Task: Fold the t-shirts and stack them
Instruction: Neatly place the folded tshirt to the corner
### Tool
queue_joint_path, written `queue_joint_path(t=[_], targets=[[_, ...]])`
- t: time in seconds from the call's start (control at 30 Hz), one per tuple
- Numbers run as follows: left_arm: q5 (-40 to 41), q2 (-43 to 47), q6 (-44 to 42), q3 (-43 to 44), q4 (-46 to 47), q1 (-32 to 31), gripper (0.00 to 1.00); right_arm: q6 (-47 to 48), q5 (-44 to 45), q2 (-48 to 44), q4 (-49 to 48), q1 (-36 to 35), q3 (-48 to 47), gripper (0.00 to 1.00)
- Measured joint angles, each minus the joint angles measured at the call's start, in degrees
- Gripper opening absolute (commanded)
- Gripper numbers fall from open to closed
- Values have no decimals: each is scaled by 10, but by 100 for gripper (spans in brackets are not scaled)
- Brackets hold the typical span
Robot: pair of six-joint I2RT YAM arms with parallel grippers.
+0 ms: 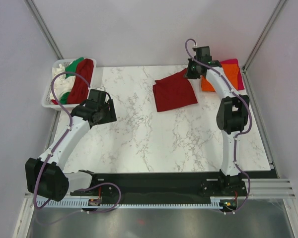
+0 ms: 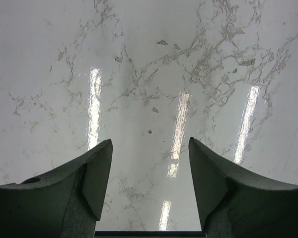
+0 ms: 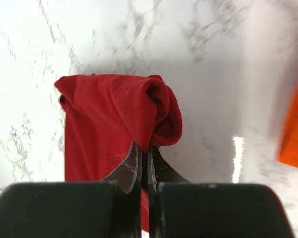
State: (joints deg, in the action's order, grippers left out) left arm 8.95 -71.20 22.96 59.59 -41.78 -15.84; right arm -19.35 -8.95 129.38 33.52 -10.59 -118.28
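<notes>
My right gripper moves to the right in the top view next and releases the red t-shirt's corner over the orange t-shirt (image 1: 229, 74) (image 3: 297, 128). The red one lies off that stack.
A folded dark red t-shirt (image 1: 174, 92) lies on the marble table at the back middle. My right gripper (image 1: 192, 70) is shut on its far right corner and lifts that corner; in the right wrist view the red cloth (image 3: 114, 119) bunches at my right gripper (image 3: 145, 148). An orange t-shirt (image 1: 229, 74) lies folded on a magenta-pink one (image 1: 239, 73) at the back right; the orange edge shows in the right wrist view (image 3: 295, 134). My left gripper (image 1: 105, 110) is open and empty over bare marble (image 2: 149, 148). A dark red t-shirt (image 1: 83, 79), a green one (image 1: 72, 65) and a white one (image 1: 62, 88) sit in the basket.
The white lattice basket (image 1: 48, 94) stands on the table's back left corner. Grey walls close in the back and both sides. A black rail with the arm bases runs along the near edge (image 1: 154, 181).
</notes>
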Motion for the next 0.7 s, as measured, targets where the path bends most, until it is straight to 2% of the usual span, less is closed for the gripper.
queue_joint_path(t=[0.2,0.4,0.57,0.7], targets=[[0,-1,0,0,0,0,70,32,39,17,63,40,-132,0],[0,-12,0,0,1,-2,70,57,63,47,81,80,-236,0],[0,-25,0,0,2,-11,70,55,61,69,54,158,-241,0],[0,-32,0,0,2,-18,70,32,67,123,19,235,-240,0]])
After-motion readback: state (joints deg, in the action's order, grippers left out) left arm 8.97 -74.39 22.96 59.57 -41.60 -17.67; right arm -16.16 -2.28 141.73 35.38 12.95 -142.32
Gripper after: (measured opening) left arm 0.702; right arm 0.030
